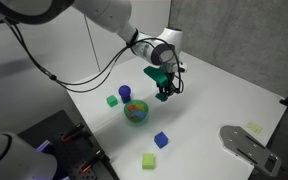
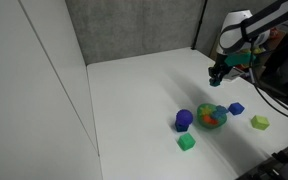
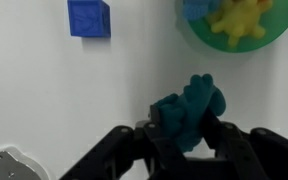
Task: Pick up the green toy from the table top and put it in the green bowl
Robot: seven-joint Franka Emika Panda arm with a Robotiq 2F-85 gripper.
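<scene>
My gripper brings the toy back over the green bowl [image 1: 136, 111] next and releases it onto the coloured pieces. The green toy hangs beyond the bowl's rim above bare table.
My gripper [image 3: 181, 133] is shut on the green toy [image 3: 189, 108], a dark teal-green lump held between the fingers above the white table. In both exterior views the toy [image 1: 162, 80] [image 2: 217, 85] hangs in the gripper [image 1: 164, 92] [image 2: 216, 78] a little above the table, beside and slightly beyond the green bowl [image 1: 136, 111] [image 2: 212, 116]. The bowl holds yellow and coloured pieces. In the wrist view the bowl's rim [image 3: 199, 35] shows at the top right edge.
A blue ball on a small blue base [image 1: 125, 93] [image 2: 183, 119] stands next to the bowl. A bright green cube [image 1: 112, 100] [image 2: 186, 142], a blue cube [image 1: 161, 139] [image 2: 236, 108] [image 3: 89, 18] and a pale yellow-green cube [image 1: 149, 160] [image 2: 260, 122] lie around it. A grey object [image 1: 246, 146] sits near the table edge.
</scene>
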